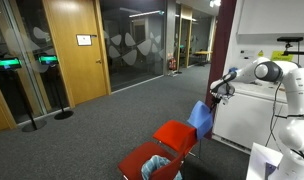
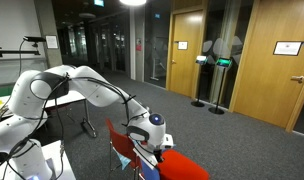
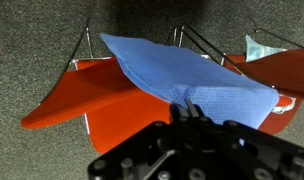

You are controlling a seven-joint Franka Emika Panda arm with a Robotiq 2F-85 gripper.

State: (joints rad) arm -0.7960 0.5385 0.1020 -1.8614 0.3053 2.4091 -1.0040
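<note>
My gripper moves outward toward the red seat [image 1: 175, 134] [image 3: 127, 108] next and opens to free the cloth's near edge, since the blue cloth already hangs at the backrest.
My gripper [image 3: 188, 108] is shut on a blue cloth [image 3: 187, 70] and holds it by one edge, so that it hangs over a red chair [image 3: 77, 95]. In an exterior view the blue cloth [image 1: 200, 117] hangs below the gripper [image 1: 220, 92], draped at the red chair's backrest [image 1: 175, 134]. In the other exterior view the gripper [image 2: 155, 130] is just above the red chair [image 2: 182, 165]; the cloth is mostly hidden there.
A white cabinet [image 1: 254, 115] stands right behind the arm. A second red chair [image 1: 142, 160] stands in front. Wooden doors [image 1: 74, 50] and glass walls line the carpeted hall. Black stanchions [image 2: 200, 85] stand by a door.
</note>
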